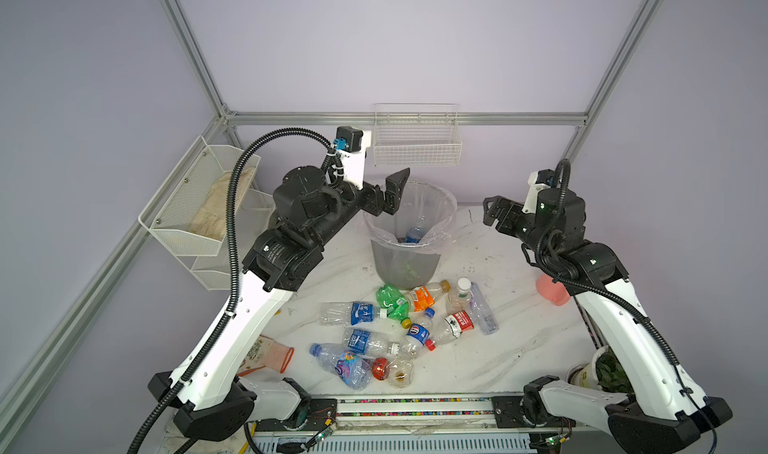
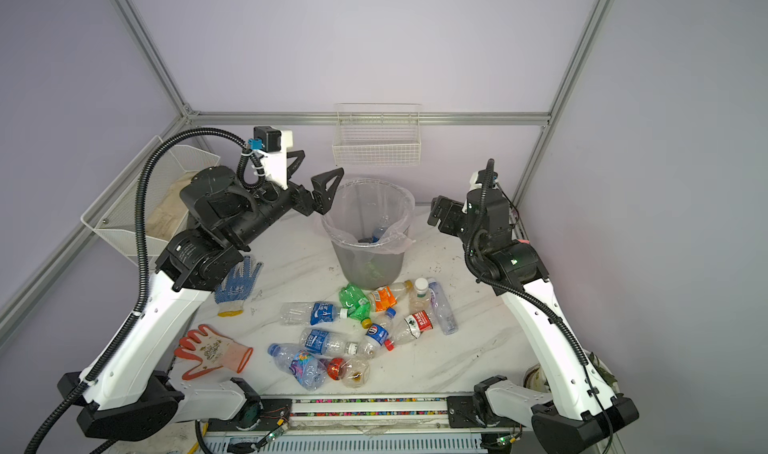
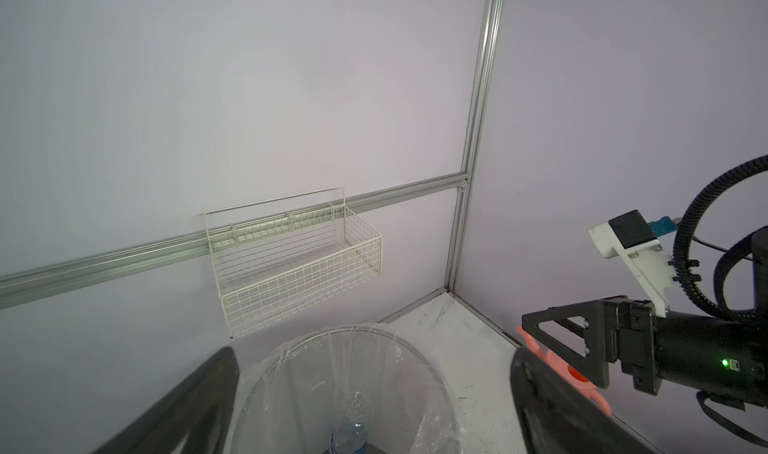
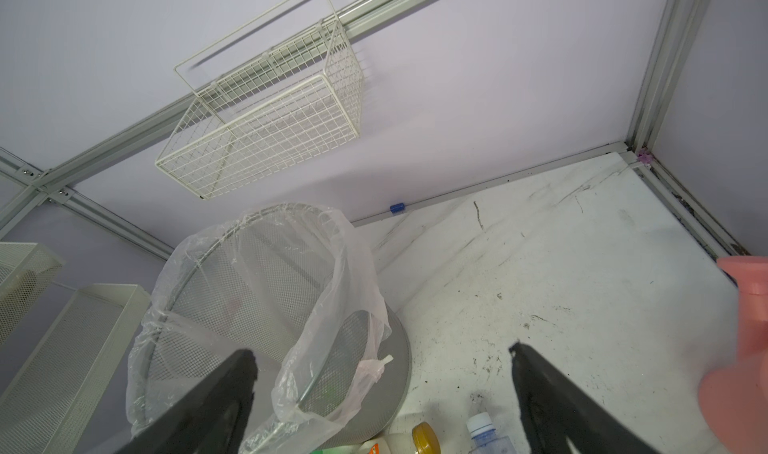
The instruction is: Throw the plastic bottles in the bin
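Note:
The white cap of the clear upright bottle is well below my right gripper, so my right gripper will next move down and tip its open fingers downward onto that cap.
The bin (image 1: 409,264), grey mesh lined with a clear bag, stands at the back middle of the table in both top views. One blue-labelled bottle (image 1: 415,233) (image 3: 348,435) is inside it. My left gripper (image 2: 312,172) (image 3: 372,354) hangs open and empty above the bin's left rim. To the right of the bin, my right gripper (image 1: 492,212) (image 4: 380,352) is raised, open and holds nothing. Several plastic bottles (image 1: 399,327) lie heaped on the table in front of the bin, among them a green one (image 1: 390,302) and an orange-labelled one (image 1: 424,296).
A pink watering can (image 1: 552,291) stands behind the right arm. A white wire basket (image 1: 417,140) hangs on the back wall above the bin, and mesh baskets (image 1: 199,206) on the left wall. A blue glove (image 2: 239,283) and an orange glove (image 2: 212,352) lie at the left. A potted plant (image 1: 606,373) sits at the front right.

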`<act>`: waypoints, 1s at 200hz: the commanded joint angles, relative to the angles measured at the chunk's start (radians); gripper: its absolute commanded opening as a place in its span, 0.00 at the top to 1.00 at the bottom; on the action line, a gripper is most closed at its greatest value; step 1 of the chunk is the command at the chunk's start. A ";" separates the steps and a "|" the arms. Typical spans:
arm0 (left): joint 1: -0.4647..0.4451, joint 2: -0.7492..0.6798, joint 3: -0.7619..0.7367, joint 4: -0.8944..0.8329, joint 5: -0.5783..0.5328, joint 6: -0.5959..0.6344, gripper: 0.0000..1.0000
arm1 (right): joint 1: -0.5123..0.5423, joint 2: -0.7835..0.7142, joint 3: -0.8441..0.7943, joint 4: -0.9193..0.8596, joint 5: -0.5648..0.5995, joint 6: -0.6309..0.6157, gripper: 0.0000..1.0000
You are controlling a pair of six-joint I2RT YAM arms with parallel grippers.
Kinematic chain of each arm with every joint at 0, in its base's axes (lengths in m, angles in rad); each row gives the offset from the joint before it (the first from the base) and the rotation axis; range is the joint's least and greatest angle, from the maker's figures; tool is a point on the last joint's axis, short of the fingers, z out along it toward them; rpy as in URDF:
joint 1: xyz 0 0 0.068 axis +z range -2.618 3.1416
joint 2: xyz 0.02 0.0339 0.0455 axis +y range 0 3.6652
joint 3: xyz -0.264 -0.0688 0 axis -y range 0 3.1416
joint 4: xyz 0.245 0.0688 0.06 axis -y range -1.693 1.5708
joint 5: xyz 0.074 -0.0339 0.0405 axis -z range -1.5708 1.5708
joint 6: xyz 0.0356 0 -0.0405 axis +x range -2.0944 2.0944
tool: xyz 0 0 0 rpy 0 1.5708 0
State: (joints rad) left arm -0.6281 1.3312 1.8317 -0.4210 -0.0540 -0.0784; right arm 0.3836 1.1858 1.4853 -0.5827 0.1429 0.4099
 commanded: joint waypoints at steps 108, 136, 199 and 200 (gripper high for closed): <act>0.001 -0.129 -0.212 0.043 -0.075 -0.039 0.00 | 0.040 0.069 -0.283 -0.129 -0.125 0.006 0.12; 0.001 -0.161 -0.257 0.037 -0.097 -0.053 0.00 | 0.090 0.098 -0.299 -0.146 -0.083 0.016 0.15; 0.002 -0.251 -0.372 0.014 -0.150 -0.081 0.00 | 0.143 0.110 -0.375 -0.119 -0.100 0.042 0.17; 0.002 -0.252 -0.373 0.014 -0.151 -0.082 0.00 | 0.144 0.110 -0.376 -0.119 -0.100 0.042 0.17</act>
State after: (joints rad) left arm -0.6285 1.1217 1.5139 -0.4168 -0.1707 -0.1371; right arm 0.5171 1.2873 1.1324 -0.6933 0.0380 0.4347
